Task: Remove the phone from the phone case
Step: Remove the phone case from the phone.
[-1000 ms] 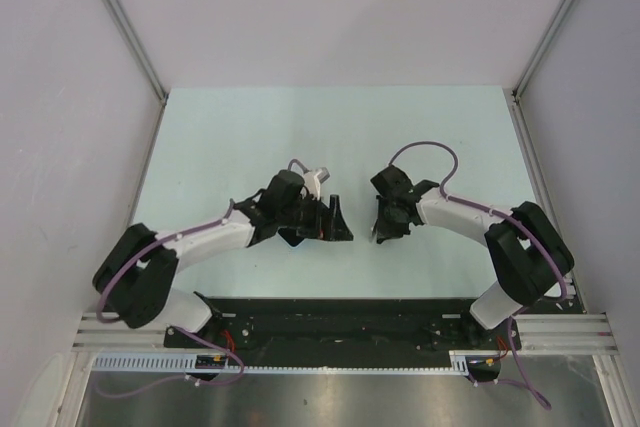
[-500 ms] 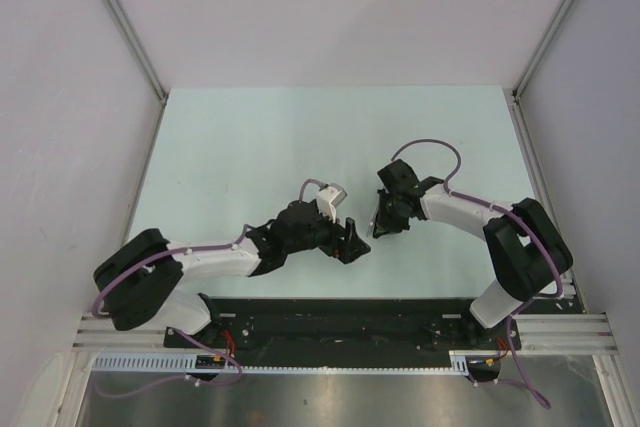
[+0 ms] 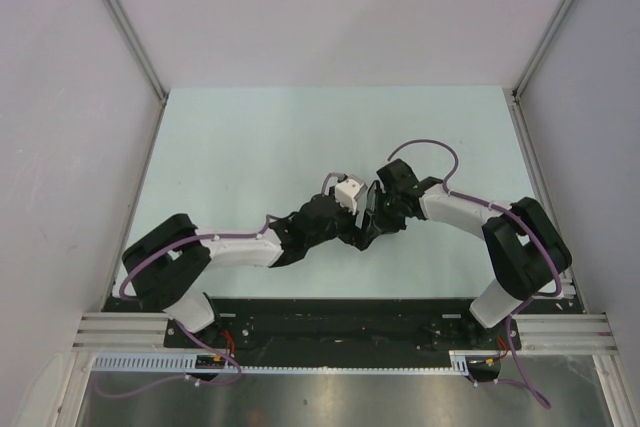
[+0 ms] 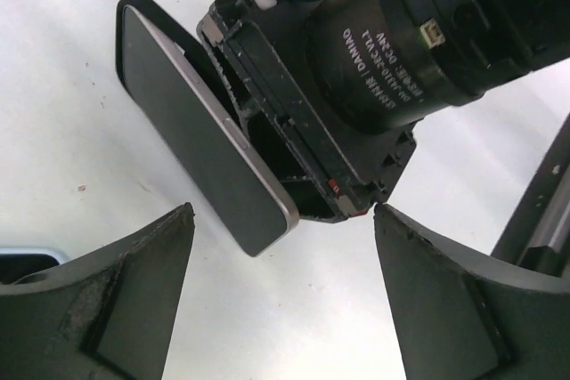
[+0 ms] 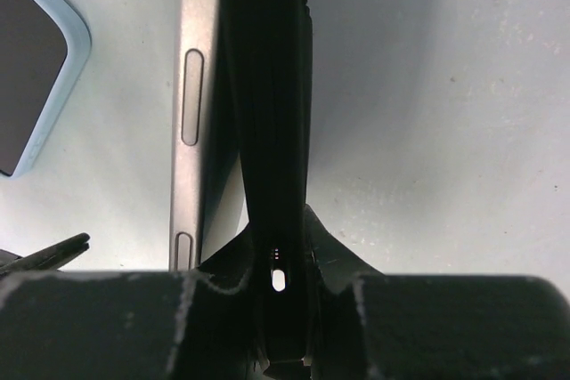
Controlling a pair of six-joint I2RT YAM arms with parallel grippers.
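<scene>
The black case (image 4: 147, 15) will go to the right in the top view next, away from the phone. My right gripper will carry it and release it there, since the tabletop there is bare.
In the left wrist view the phone (image 4: 200, 126), with a dark screen and a silver rim, is held on edge by my right gripper, partly peeled away from the black case (image 4: 147, 15) behind it. My right gripper (image 5: 276, 260) is shut on the black case's edge (image 5: 267, 86), and the phone's silver side with its buttons (image 5: 189, 104) stands apart to its left. My left gripper (image 4: 280, 211) is open, its fingers either side of the phone's near corner without touching it. In the top view the left gripper (image 3: 362, 231) and the right gripper (image 3: 386, 213) meet at mid-table.
A second phone in a light blue case (image 5: 36, 60) lies flat on the table left of the held one; its corner shows by my left finger (image 4: 27, 257). The pale table (image 3: 250, 137) has grey walls on three sides.
My left arm has swung right and forward, bringing its open gripper up to the phone held by the right gripper. The right gripper has barely moved.
</scene>
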